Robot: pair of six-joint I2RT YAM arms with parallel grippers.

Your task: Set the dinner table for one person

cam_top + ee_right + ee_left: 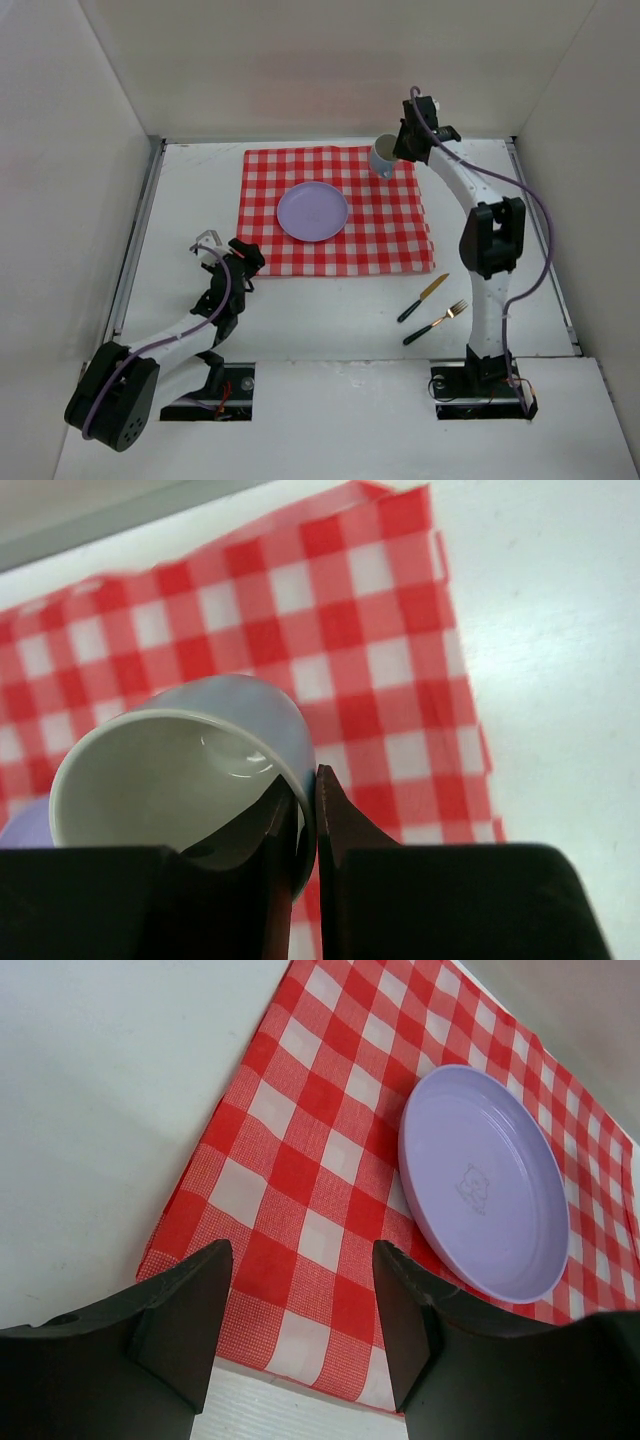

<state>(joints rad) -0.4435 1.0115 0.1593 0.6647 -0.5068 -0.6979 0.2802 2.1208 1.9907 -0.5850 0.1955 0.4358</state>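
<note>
My right gripper will lower the pale blue cup [383, 156] next, away from the plate [313, 211] and onto the cloth's bare far corner. The cup is still hanging above that corner.
A red-and-white checked cloth [330, 212] lies on the white dinner table [300, 320], with a lilac plate [313, 211] at its middle. My right gripper [400, 150] is shut on the rim of a pale blue cup [383, 156], one finger inside and one outside, holding it tilted above the cloth's far right corner; the cup [180, 770] takes up only the lower left of the right wrist view. My left gripper [243, 262] is open and empty, just off the cloth's near left corner; the left wrist view shows the cloth [320, 1180] and plate [485, 1185] beyond its fingers.
A knife [423, 297] and a fork [435, 322], both with dark handles, lie on the table in front of the cloth's near right corner, close to the right arm. White walls enclose the table on three sides.
</note>
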